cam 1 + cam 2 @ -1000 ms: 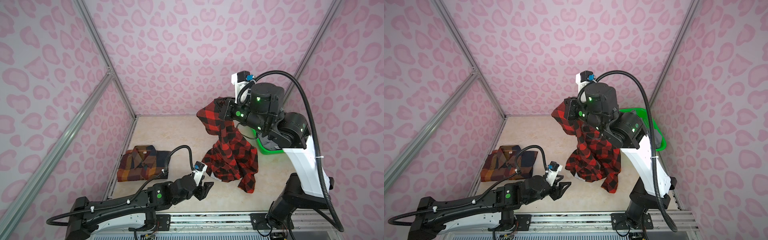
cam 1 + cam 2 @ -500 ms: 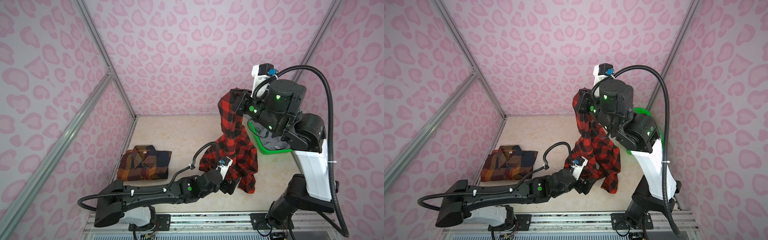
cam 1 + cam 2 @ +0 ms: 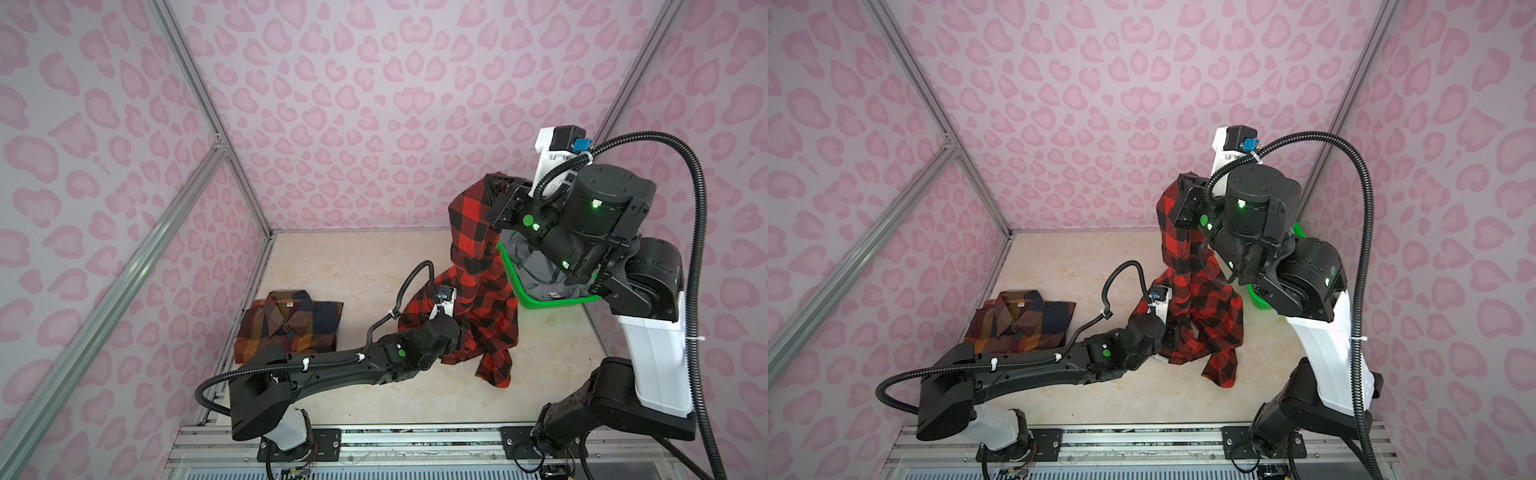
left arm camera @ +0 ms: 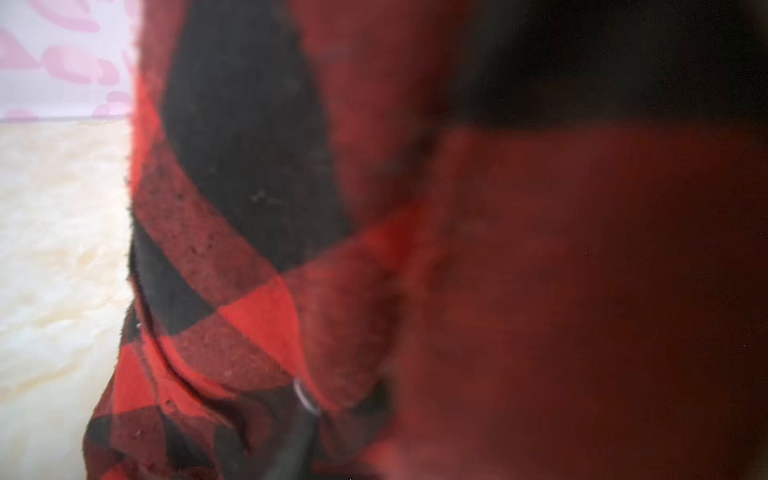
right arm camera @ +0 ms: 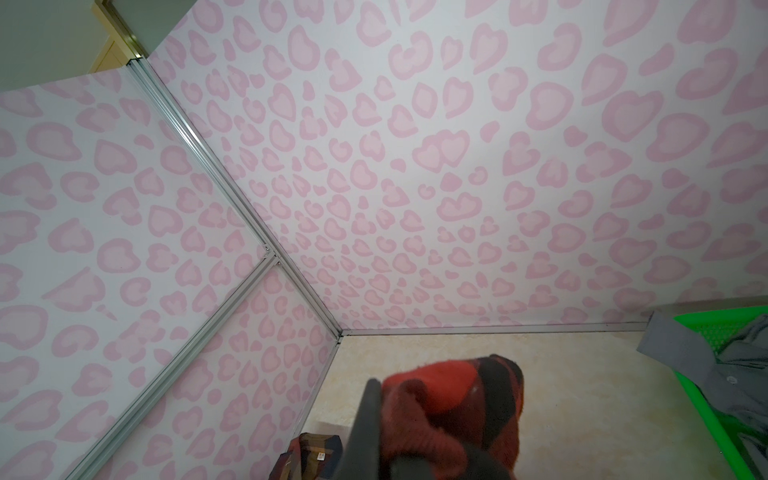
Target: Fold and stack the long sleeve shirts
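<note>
The robot will next bring its right gripper down toward the green basket's edge (image 3: 507, 263) (image 5: 700, 404) and let go of the bunched fold, because its left gripper already reaches into the flannel's low part.
The red-and-black flannel (image 3: 473, 249) (image 3: 1187, 291) hangs from my right gripper (image 3: 496, 187) (image 3: 1185, 183), which is raised high and shut on a bunched fold at its top (image 5: 395, 419). The lower end trails on the table. My left gripper (image 3: 461, 332) (image 3: 1173, 332) is pushed into the low part of the flannel. In the left wrist view the cloth (image 4: 249, 291) fills the frame and creases gather at one dark finger (image 4: 291, 449). The plaid shirt (image 3: 291, 324) (image 3: 1021, 320) lies folded at the left. The grey shirt (image 3: 536, 270) (image 5: 706, 365) sits in a basket.
The green basket (image 3: 548, 301) (image 3: 1258, 299) stands at the back right, under the right arm. Pink patterned walls with aluminium posts close in the left, back and right. A metal rail runs along the front edge (image 3: 415, 432).
The right gripper has carried the flannel higher and to the right. The left arm has reached right from the table's front into the hanging cloth, and its jaws opened wide, then narrowed.
</note>
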